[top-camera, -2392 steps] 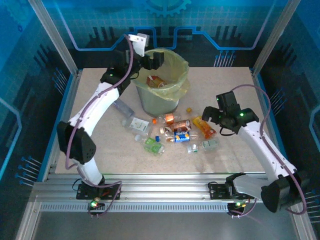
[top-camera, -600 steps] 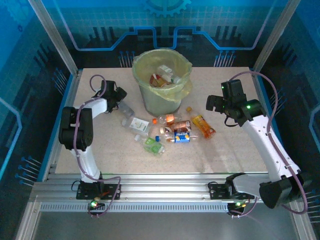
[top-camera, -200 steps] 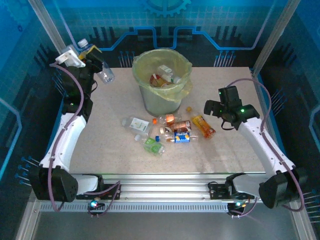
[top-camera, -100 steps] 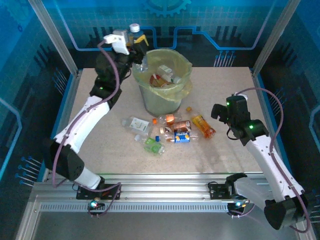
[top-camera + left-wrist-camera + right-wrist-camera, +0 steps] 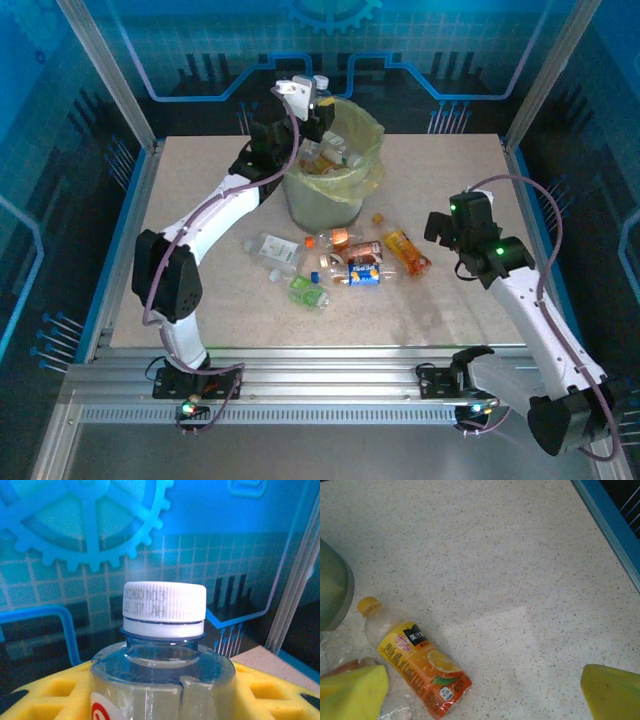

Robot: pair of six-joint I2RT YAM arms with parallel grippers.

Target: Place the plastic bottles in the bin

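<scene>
My left gripper is above the bag's opening, so next it will tip down toward the bag's opening (image 5: 343, 138) and let go of the clear bottle above the bottles already inside.
My left gripper (image 5: 316, 98) hangs over the left rim of the bin (image 5: 320, 205), shut on a clear bottle with a white cap (image 5: 164, 602). Its yellow pads (image 5: 270, 690) press the bottle's body (image 5: 162, 655) from both sides. The grey bin has a yellow-green bag and holds several bottles (image 5: 335, 150). On the table in front of it lie several more plastic bottles (image 5: 345, 262), among them an orange-labelled one (image 5: 407, 252) (image 5: 415, 665). My right gripper (image 5: 440, 225) (image 5: 480, 700) stands open just right of that orange bottle, with nothing between its fingers.
The orange-labelled bottle's cap (image 5: 379, 218), still screwed on, lies by the bin's right side. A clear bottle (image 5: 272, 247) and a green one (image 5: 308, 292) lie at the pile's left. The bin's grey wall (image 5: 335, 590) sits at the left in the right wrist view. Blue frame rails (image 5: 530, 190) border the table.
My left arm has swung from the back left corner rightward to the bin's rim, carrying the bottle. My right arm has pulled back a little, away from the bin.
</scene>
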